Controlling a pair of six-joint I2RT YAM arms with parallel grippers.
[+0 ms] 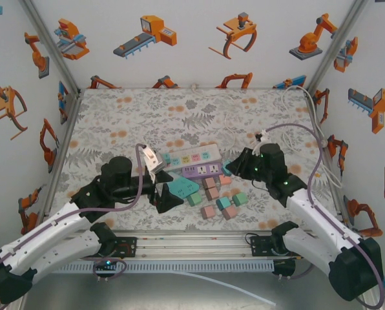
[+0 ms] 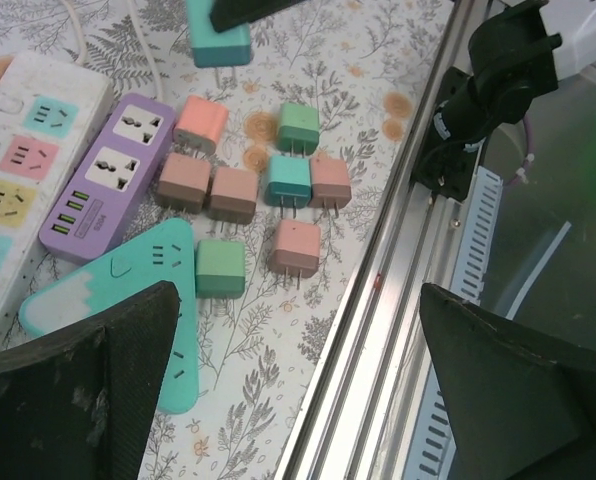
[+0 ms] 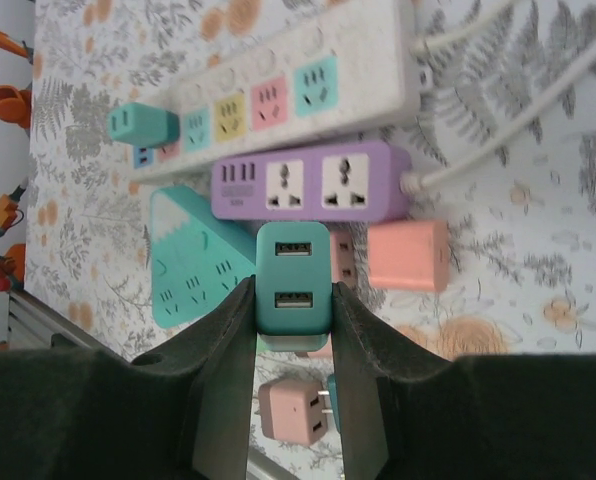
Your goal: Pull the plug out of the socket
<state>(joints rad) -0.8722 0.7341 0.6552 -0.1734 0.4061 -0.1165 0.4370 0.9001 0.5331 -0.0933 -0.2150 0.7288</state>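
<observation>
I will next move my right gripper down and back to bare mat [image 1: 228, 188] [image 3: 382, 312] beside the pink plug at the cable end of the strip and release, since that spot is below and back from my gripper.
My right gripper [image 3: 291, 300] is shut on a teal two-port USB plug [image 3: 293, 275], its fingers pressing both sides. The plug hangs above the mat, just right of the purple socket strip [image 3: 313, 180] and apart from it. From the left wrist the same plug [image 2: 218, 40] shows at the top edge. Behind lies the white power strip [image 3: 298, 85] with another teal plug [image 3: 143, 125] seated at its left end. My left gripper [image 2: 298, 300] stands open beside the teal triangular strip [image 2: 128, 290], holding nothing. From above, the right gripper [image 1: 234, 166] is right of the strips, the left gripper [image 1: 166, 197] in front.
Several loose pink, brown, green and teal plugs [image 1: 219, 201] lie scattered on the floral mat before the strips. White cables [image 3: 498, 110] run off from the strips to the right. The aluminium rail [image 1: 192, 240] marks the near table edge.
</observation>
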